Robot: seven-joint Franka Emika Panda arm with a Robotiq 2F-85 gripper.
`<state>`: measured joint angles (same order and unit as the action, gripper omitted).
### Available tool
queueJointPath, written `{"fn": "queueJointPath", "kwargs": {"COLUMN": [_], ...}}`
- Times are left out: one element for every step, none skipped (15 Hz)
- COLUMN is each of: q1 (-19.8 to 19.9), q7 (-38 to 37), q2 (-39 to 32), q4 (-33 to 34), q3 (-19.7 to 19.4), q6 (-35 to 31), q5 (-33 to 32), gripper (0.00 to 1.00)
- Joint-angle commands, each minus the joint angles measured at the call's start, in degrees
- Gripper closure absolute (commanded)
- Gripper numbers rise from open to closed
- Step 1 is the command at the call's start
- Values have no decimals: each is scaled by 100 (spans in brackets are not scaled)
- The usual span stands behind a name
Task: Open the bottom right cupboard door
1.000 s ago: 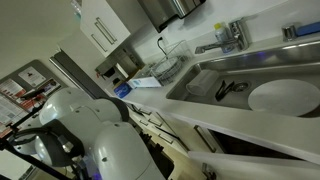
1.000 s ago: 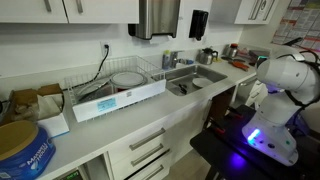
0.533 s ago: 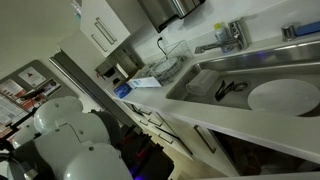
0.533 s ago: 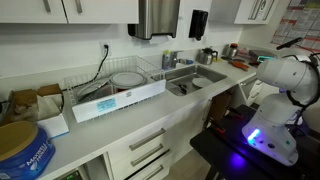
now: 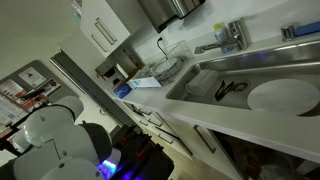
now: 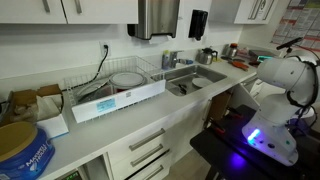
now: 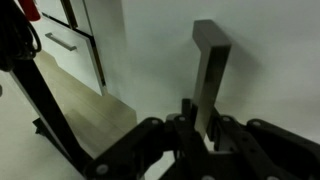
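The door (image 7: 160,45) stands open beside the dark space under the counter, so my gripper should stay at the slim silver bar handle (image 7: 210,60) and open its fingers to let go of it.
In the wrist view my gripper (image 7: 203,125) is shut on the slim silver bar handle (image 7: 210,60) of the bottom right cupboard door (image 7: 160,45), a plain white flat panel that fills most of that view. The handle stands upright between my two fingers. In both exterior views the white arm (image 5: 55,140) (image 6: 283,85) is bent low in front of the base cabinets under the sink. There my gripper and the handle are hidden behind the arm. A dark space (image 5: 255,155) shows under the counter edge.
A steel sink (image 6: 195,78) with a tap (image 5: 232,35) sits in the white counter (image 6: 110,125). A dish rack (image 6: 115,90) stands beside it. A narrower white front with a bar handle (image 7: 60,42) and wooden floor (image 7: 85,100) lie to the left. The robot base glows blue (image 6: 255,135).
The arm has swung lower and away from the cabinets in an exterior view, uncovering the blue glow of the base. In the second exterior view it has shifted slightly right.
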<state>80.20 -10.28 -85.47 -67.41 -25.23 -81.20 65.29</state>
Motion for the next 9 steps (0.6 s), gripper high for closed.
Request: {"fn": "queueJointPath", "kwargs": {"q1": [622,672,699,727,757,797,824,786,586], "q7": [-396,-428,-426,-395,-358,-297,-209,-56,189], "q2": [78,79,84,96,106,122,161,297,392], "q4": [879,936,967,983,999,1029,1043,888,713], "q3": [497,587,678,769,857,937,996,1032,798], "q6": [-93,-168,-231,-266,-298,-342,-399,-538,-570], "q5": [-213,-359,-504,-652,-772,-831,-917,-1002,-792], "gripper": [96,96,96,59,58,53,47,37,30]}}
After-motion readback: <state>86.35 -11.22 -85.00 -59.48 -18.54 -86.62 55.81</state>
